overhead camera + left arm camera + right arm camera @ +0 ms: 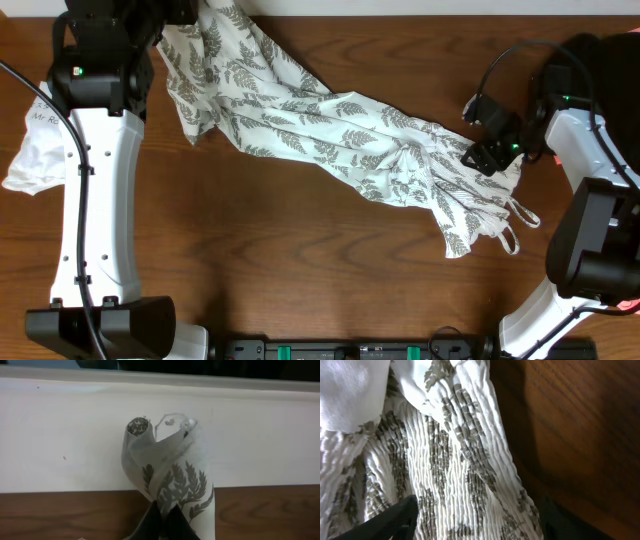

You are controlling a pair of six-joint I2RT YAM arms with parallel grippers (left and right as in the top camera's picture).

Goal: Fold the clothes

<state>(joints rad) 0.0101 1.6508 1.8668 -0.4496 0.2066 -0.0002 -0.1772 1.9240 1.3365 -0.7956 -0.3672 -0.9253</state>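
Observation:
My right gripper lowers a little onto the crinkled fold along the far edge of the garment's smocked part next. The open fingers already stand either side of the fold.
The clothes, a long white garment with grey fern leaves (330, 125), lie stretched diagonally across the wooden table from the far left to the right. My left gripper (164, 516) is shut on a bunched end of the garment (175, 475) and holds it up at the table's far left edge. My right gripper (488, 152) is open and low over the garment's ribbed, smocked part (455, 460), with a finger on each side of the fabric (477, 525). Thin straps (515, 225) trail at the right end.
A plain white shirt printed "Mr Robot" (30, 150) lies at the left edge, under my left arm. A black garment (605, 60) sits at the far right corner. A white wall (60, 435) runs behind the table's far edge. Bare wood (300, 260) fills the front.

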